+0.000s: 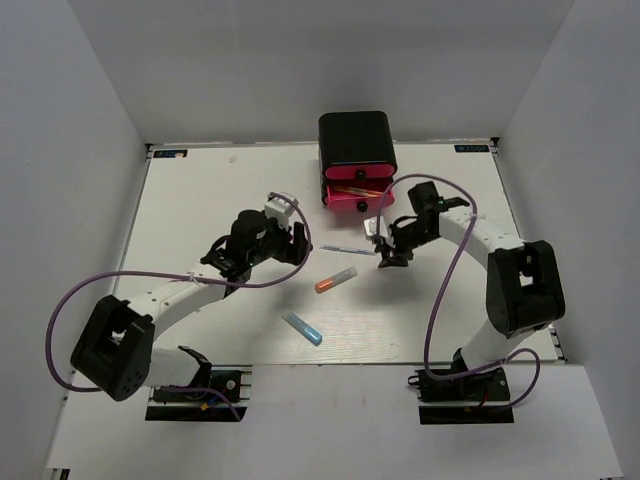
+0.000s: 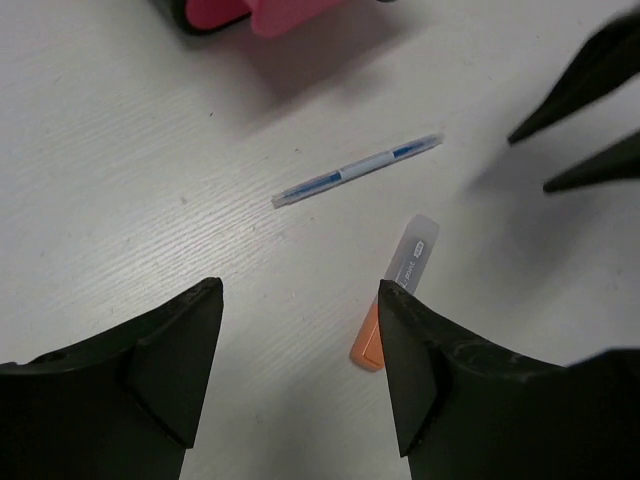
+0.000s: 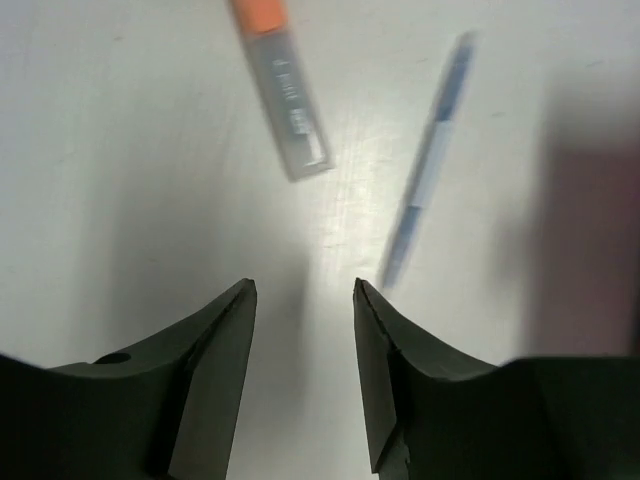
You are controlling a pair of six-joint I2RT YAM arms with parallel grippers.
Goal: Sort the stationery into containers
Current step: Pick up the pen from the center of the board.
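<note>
The pen's closest end [image 1: 370, 252] [image 3: 398, 258] lies below, clear of the orange-grey marker, and my right gripper comes down astride it next, to its left in the top view.
A thin bluish pen [image 1: 345, 249] lies on the white table between my two grippers; it also shows in the left wrist view [image 2: 357, 170] and the right wrist view [image 3: 428, 160]. An orange-grey marker [image 1: 336, 280] lies just in front of it, also seen from both wrists [image 2: 405, 270] [image 3: 285, 90]. A blue marker [image 1: 302, 328] lies nearer the front edge. The black box [image 1: 356, 138] stands at the back with its lower pink drawer pulled out. My left gripper [image 1: 299, 240] [image 2: 300, 340] is open and empty, left of the pen. My right gripper [image 1: 388, 256] [image 3: 305, 300] is open and empty, right of the pen.
The right gripper's black fingers [image 2: 590, 110] show at the right edge of the left wrist view. A pink drawer front [image 2: 260, 12] is at that view's top edge. Grey walls enclose the table [image 1: 200, 200] on three sides.
</note>
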